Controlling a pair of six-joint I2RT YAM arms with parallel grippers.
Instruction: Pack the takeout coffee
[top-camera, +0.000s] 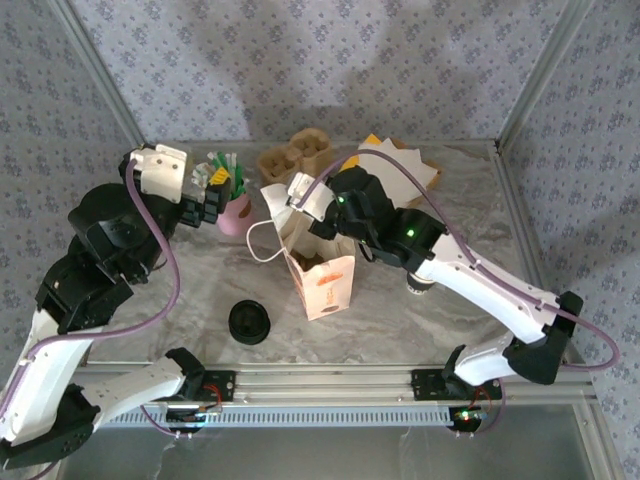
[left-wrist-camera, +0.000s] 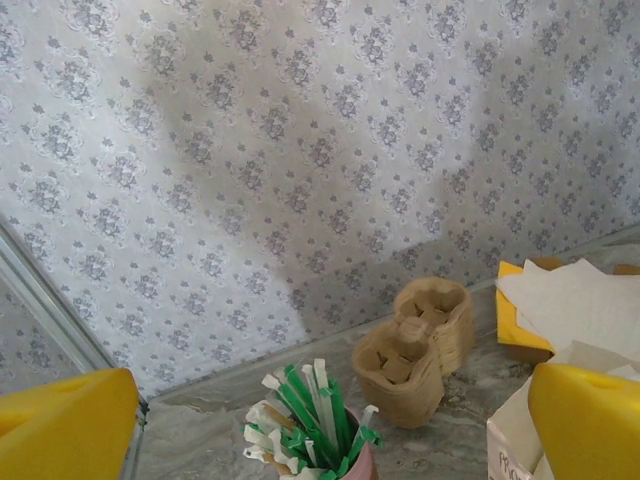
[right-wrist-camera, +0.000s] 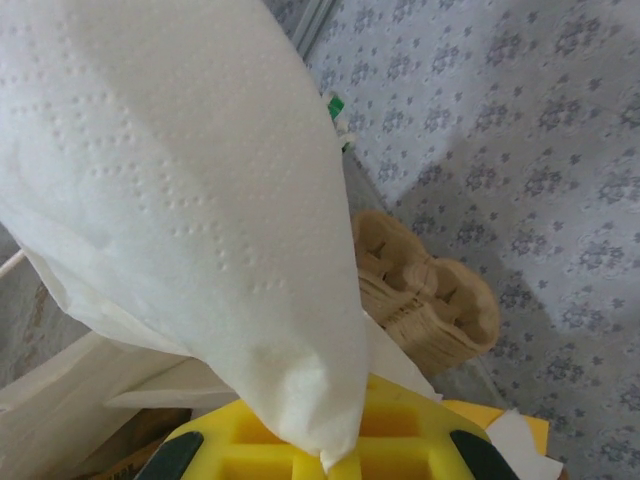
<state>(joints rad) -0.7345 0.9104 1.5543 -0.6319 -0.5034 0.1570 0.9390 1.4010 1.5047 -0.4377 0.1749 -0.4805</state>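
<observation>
My right gripper is going down next, tilting downward into the paper bag's open top (top-camera: 312, 248), and will then let go of the white napkin.
A takeout coffee cup is mostly hidden from view under my right arm, right of the bag. My right gripper (top-camera: 287, 200) is shut on a white paper napkin (top-camera: 275, 205), pinching one corner between its yellow fingers (right-wrist-camera: 300, 445). The napkin (right-wrist-camera: 180, 200) hangs just over the open top of a pale paper bag (top-camera: 325, 280) standing mid-table. My left gripper (top-camera: 212, 195) is open, its yellow fingers (left-wrist-camera: 65, 425) wide apart with nothing between them. It hovers beside a pink cup of green-and-white wrapped straws (left-wrist-camera: 310, 420).
A squat stack of black lids (top-camera: 249, 322) lies front-left of the bag. Brown pulp cup carriers (top-camera: 295, 158) stand at the back wall, beside a yellow holder of napkins (top-camera: 400, 165). The pink straw cup (top-camera: 233, 207) sits left of the bag. Metal frame posts bound the table.
</observation>
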